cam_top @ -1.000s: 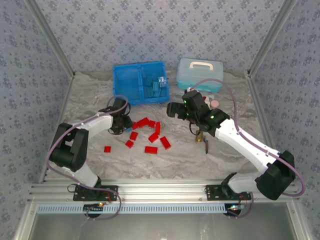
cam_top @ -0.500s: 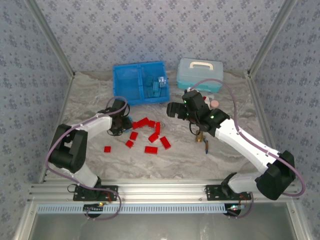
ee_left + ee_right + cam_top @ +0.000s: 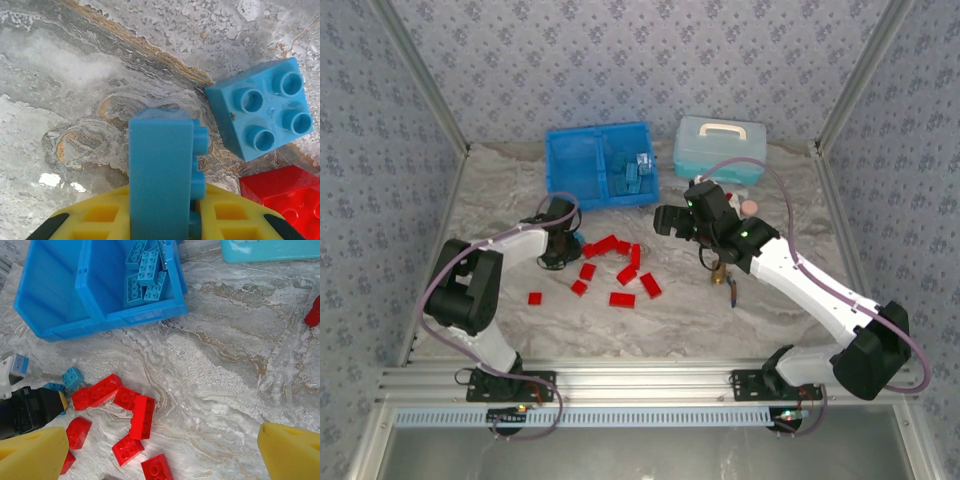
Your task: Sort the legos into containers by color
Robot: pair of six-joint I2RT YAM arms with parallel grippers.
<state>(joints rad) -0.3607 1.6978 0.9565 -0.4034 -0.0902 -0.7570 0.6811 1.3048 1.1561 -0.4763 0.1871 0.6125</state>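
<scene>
My left gripper rises and carries the light blue brick outward over blue bricks to release it next, since they already lie in one section of the tray (image 3: 552, 170).
My left gripper (image 3: 162, 202) is shut on a light blue brick (image 3: 160, 160) that lies level on its side between its yellow pads, just above the table. A small square light blue brick (image 3: 260, 115) lies beside it, with a red brick (image 3: 287, 192) at its corner. In the top view the left gripper (image 3: 560, 246) sits at the left end of several scattered red bricks (image 3: 617, 262). My right gripper (image 3: 670, 220) hovers open above the table, right of the red bricks (image 3: 142, 415). The blue tray (image 3: 552, 170) has blue bricks (image 3: 632, 172) in its right compartment; its left one is bare.
A pale blue lidded case (image 3: 720, 148) stands right of the tray. A brass fitting (image 3: 723, 275) sits under the right forearm and a red-and-white bottle (image 3: 749, 206) lies behind it. One red brick (image 3: 535, 298) lies apart at the left.
The left arm's elbow has swung in a little while its gripper stays by the red bricks. The right arm has not moved.
</scene>
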